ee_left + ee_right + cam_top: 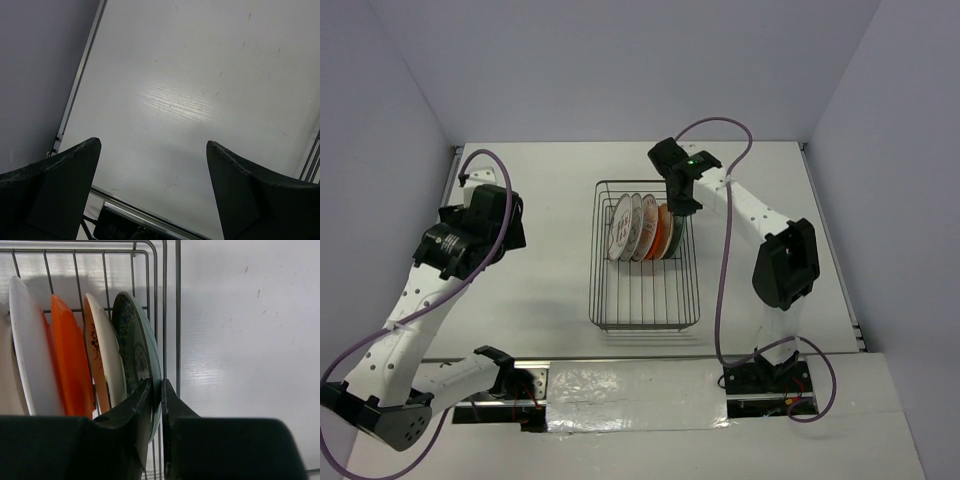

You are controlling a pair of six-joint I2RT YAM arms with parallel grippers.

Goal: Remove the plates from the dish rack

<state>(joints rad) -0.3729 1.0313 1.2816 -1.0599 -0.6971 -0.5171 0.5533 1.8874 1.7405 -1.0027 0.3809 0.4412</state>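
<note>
My right gripper lifts the teal plate (677, 236) over the rack's side next, then turns and lowers it onto empty table to the right in the top view.
The dark wire dish rack (645, 310) stands mid-table with several plates upright in a row at its far end: white patterned plates (623, 228), an orange plate (664, 232) and a dark teal plate (677, 236) at the right end. In the right wrist view the teal plate (134, 340) stands beside a white patterned plate (102, 347), an orange plate (70, 355) and a white plate (27, 345). My right gripper (156, 387) is shut on the teal plate's rim, inside the rack's right wall (177, 315). My left gripper (152, 145) is open and empty over bare table, left of the rack.
The near half of the rack holds nothing. White walls enclose the table on the left, back and right. A metal rail (80, 80) runs along the table's left edge. The arm bases and cables (770, 375) sit at the near edge.
</note>
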